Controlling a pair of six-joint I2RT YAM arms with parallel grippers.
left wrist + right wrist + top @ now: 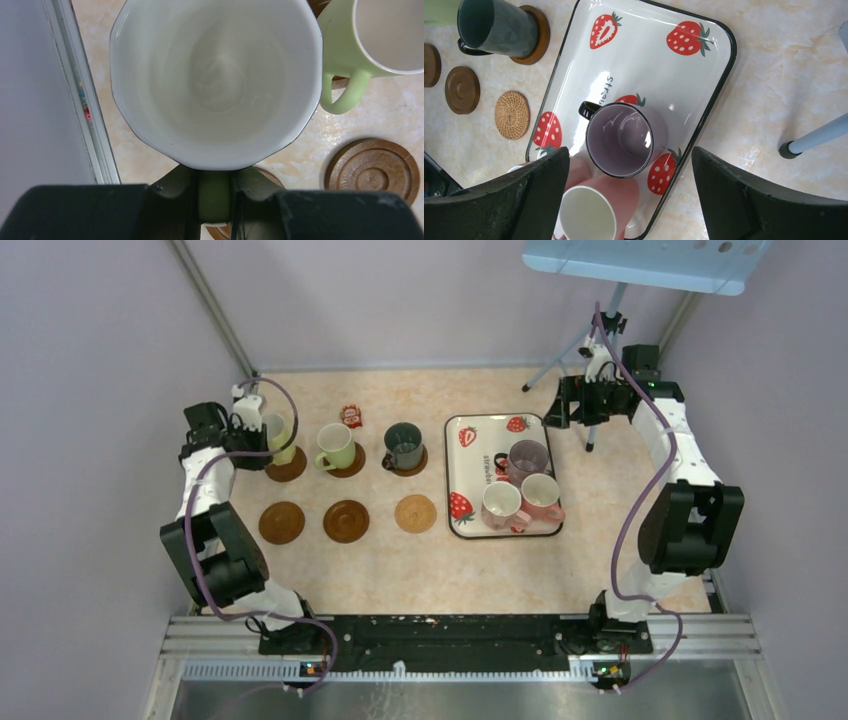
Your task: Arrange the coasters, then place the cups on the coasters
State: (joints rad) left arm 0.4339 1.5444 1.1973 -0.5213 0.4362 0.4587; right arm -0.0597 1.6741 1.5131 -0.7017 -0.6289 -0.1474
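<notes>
I will next turn my left gripper, lower the held cup onto the back row's brown end coaster [288, 468] below it and release, as the coaster's neighbours already carry cups.
My left gripper [252, 430] is shut on the green handle [215, 197] of a light yellow-green cup [278, 433], which is over the back-left brown coaster [288, 468]; whether it rests on it I cannot tell. A second yellow-green cup [336, 447] and a dark green cup [404, 445] stand on the other back coasters. Two brown coasters [282, 522] and a tan one [415, 513] lie bare in front. The purple cup [621, 137], the pink cup [594, 210] and a third cup [500, 506] sit in the tray. My right gripper [630, 150] hangs open above the purple cup.
The strawberry-print tray [478, 445] lies right of the coasters. A small red packet [351, 416] lies behind the back row. A tripod [575, 350] stands at the back right, one foot [786, 150] near the tray. The left wall rail [82, 95] runs close beside the held cup.
</notes>
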